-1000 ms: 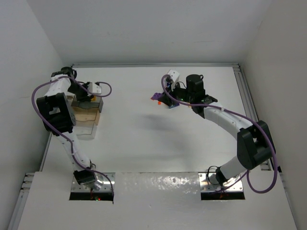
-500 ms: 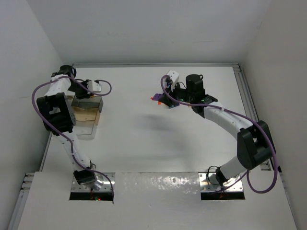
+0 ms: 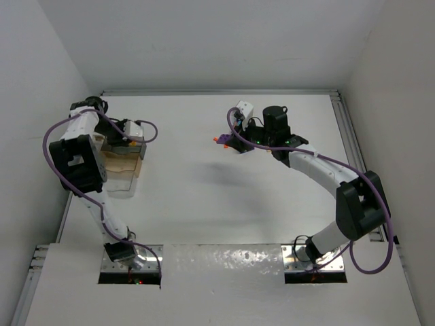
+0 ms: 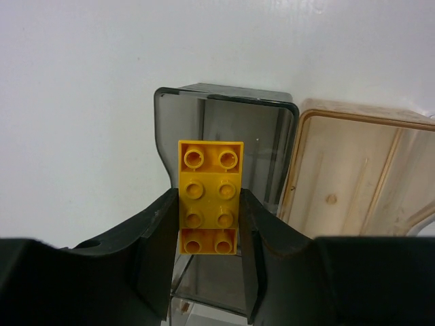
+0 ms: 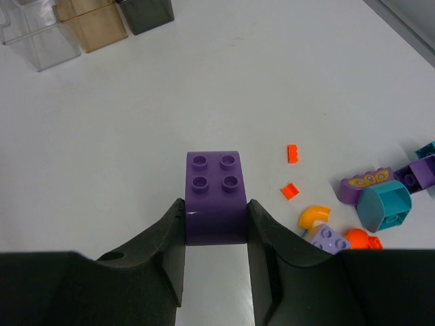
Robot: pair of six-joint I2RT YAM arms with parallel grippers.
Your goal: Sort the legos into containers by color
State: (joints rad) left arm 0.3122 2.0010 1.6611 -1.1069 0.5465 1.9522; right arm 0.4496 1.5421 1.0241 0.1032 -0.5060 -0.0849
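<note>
I should next lower my left gripper toward the opening of the dark grey bin beneath it, so I can release the yellow lego stack (image 4: 210,197).
My left gripper (image 4: 209,207) is shut on a yellow lego stack (image 4: 210,197) and holds it above the dark grey bin (image 4: 265,129) of the containers. A tan bin (image 4: 353,176) sits right beside it. From above, the left gripper (image 3: 130,139) hangs over the far end of the containers (image 3: 126,173). My right gripper (image 5: 216,217) is shut on a purple lego (image 5: 215,190) above the bare table. From above, the right gripper (image 3: 228,141) is right of centre at the back, beside the loose legos.
Loose legos lie right of the right gripper: two small orange pieces (image 5: 292,153), an orange arch (image 5: 315,216), a lilac brick (image 5: 328,239), a teal piece (image 5: 385,205). The clear (image 5: 37,37), tan (image 5: 92,24) and grey (image 5: 146,13) bins show far off.
The left arm's elbow has swung a little to the left, and its gripper has shifted slightly over the bins with the yellow stack. The right arm has hardly moved.
</note>
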